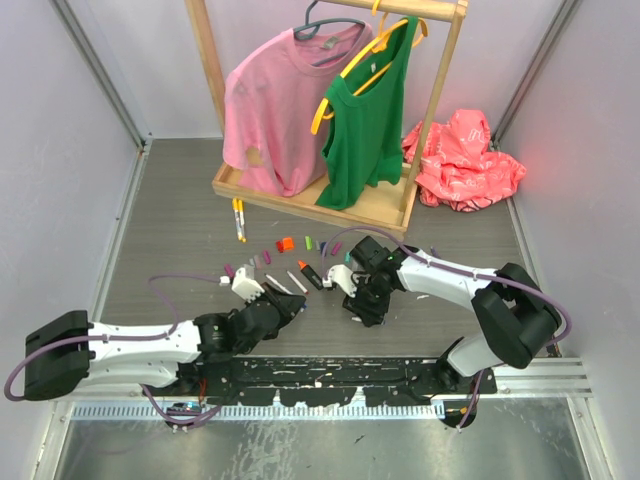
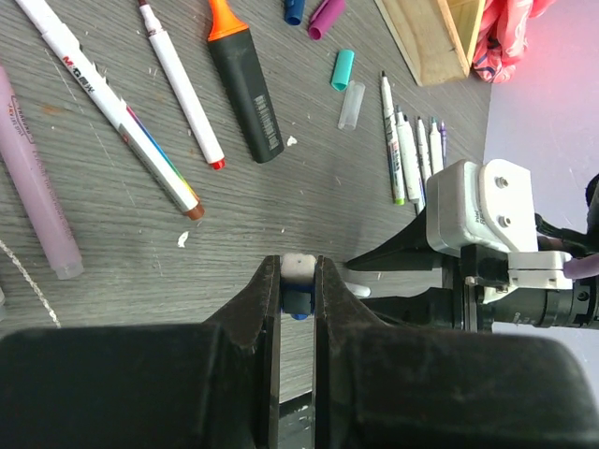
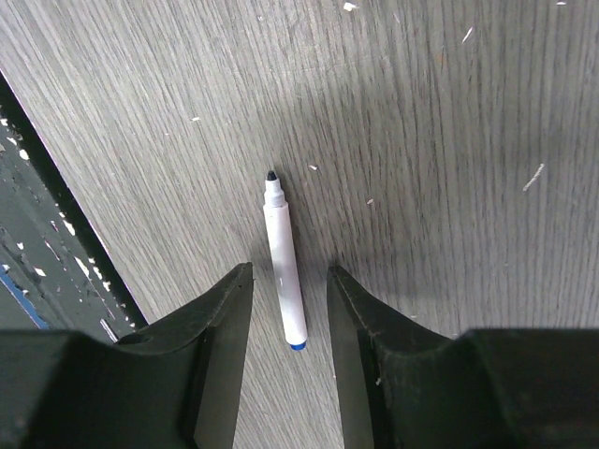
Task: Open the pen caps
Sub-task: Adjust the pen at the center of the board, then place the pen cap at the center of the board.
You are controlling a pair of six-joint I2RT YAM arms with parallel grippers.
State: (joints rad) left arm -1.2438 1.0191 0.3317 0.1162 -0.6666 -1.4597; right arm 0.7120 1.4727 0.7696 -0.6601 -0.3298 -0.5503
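Observation:
The white marker already lies uncapped beside the bare tabletop to the right of the pen cap point(image 1: 307, 309), so my left gripper will next move right and down there to release the cap.
My left gripper point(image 2: 298, 264) is shut on a small pen cap point(image 2: 299, 301), blue with a whitish end, held well above the table. Close to its right, my right gripper point(image 3: 288, 269) stands open over an uncapped white marker point(image 3: 284, 271) with a dark tip and a blue end. That marker lies flat on the table between the fingers, touching neither. From above, the left gripper point(image 1: 296, 305) and the right gripper point(image 1: 357, 305) are near each other at table centre. Loose pen caps lie beyond them: orange point(image 1: 286, 244), green point(image 1: 309, 241), purple point(image 1: 336, 247), teal point(image 2: 343, 69).
An orange-tipped black highlighter point(image 2: 245, 89), long white markers point(image 2: 117, 108) and several thin pens point(image 2: 412, 154) lie around the left gripper. At the back stands a wooden clothes rack point(image 1: 310, 200) with a pink and a green shirt. A crumpled pink bag point(image 1: 462, 160) lies back right.

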